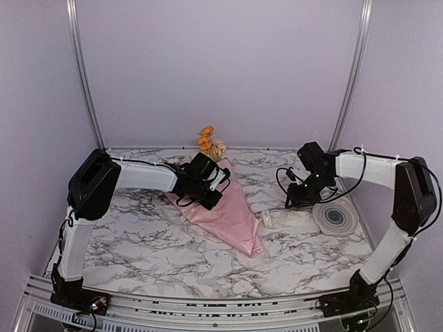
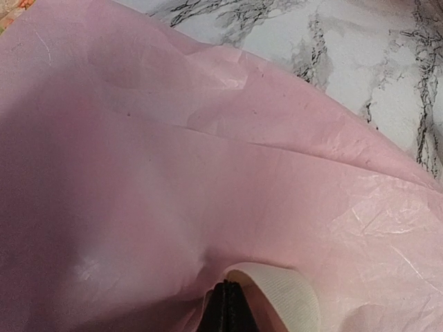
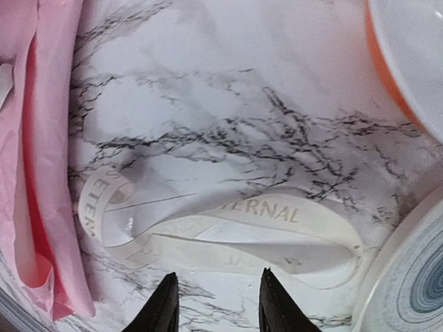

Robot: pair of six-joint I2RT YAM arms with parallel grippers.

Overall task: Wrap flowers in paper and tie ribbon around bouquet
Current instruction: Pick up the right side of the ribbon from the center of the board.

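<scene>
Next, my right gripper moves down and a little toward the pink paper, onto the lettered strand (image 1: 280,220) (image 3: 181,234).
The bouquet lies on the marble table as a pink paper (image 1: 232,214) cone, with the orange and cream flowers (image 1: 208,142) sticking out at its far end. My left gripper (image 1: 208,188) rests on the cone's upper part. In the left wrist view its black fingertips (image 2: 232,304) are pressed shut, a cream ribbon (image 2: 280,290) loop curls out from them, and the paper (image 2: 208,159) fills the frame. My right gripper (image 3: 218,297) hovers open just above loose loops of lettered ribbon (image 3: 263,221) on the table, right of the paper (image 3: 48,138).
A white disc with grey rings (image 1: 336,218) lies flat at the right, close to the right gripper (image 1: 302,197). A white round thing with an orange rim (image 3: 408,62) sits beyond the ribbon in the right wrist view. Walls enclose the table on three sides.
</scene>
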